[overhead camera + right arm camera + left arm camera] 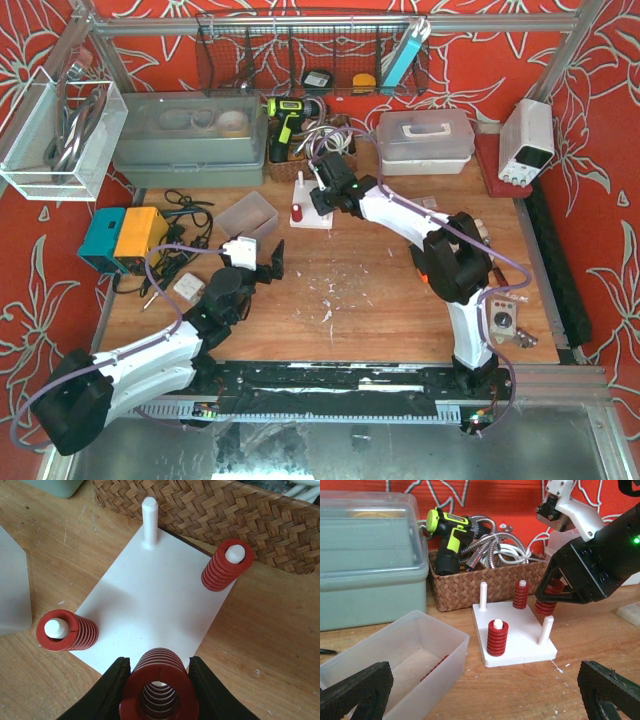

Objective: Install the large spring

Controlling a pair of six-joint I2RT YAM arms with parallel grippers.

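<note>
The peg stands below and slightly back, so my right gripper should next lower the spring back over the white tip of the bare near peg (159, 684) and let go.
My right gripper (159, 680) is shut on a large red spring (159, 685), held upright over the near corner of the white peg plate (150, 590). Something white shows through the spring's bore. In the left wrist view the held spring (546, 604) hangs just above and behind a bare peg (546, 630). Two pegs carry red springs (65, 630) (227, 565). One far peg (149, 520) is bare. My left gripper (485, 700) is open and empty, raised over the table in front of the plate. In the top view it (265, 262) sits well short of the plate (312, 218).
A clear plastic bin (395, 665) with a red spring (435, 667) inside stands left of the plate. A wicker basket (485, 582) with a drill and hoses lies right behind the plate. A grey-green lidded box (370, 555) is at the back left.
</note>
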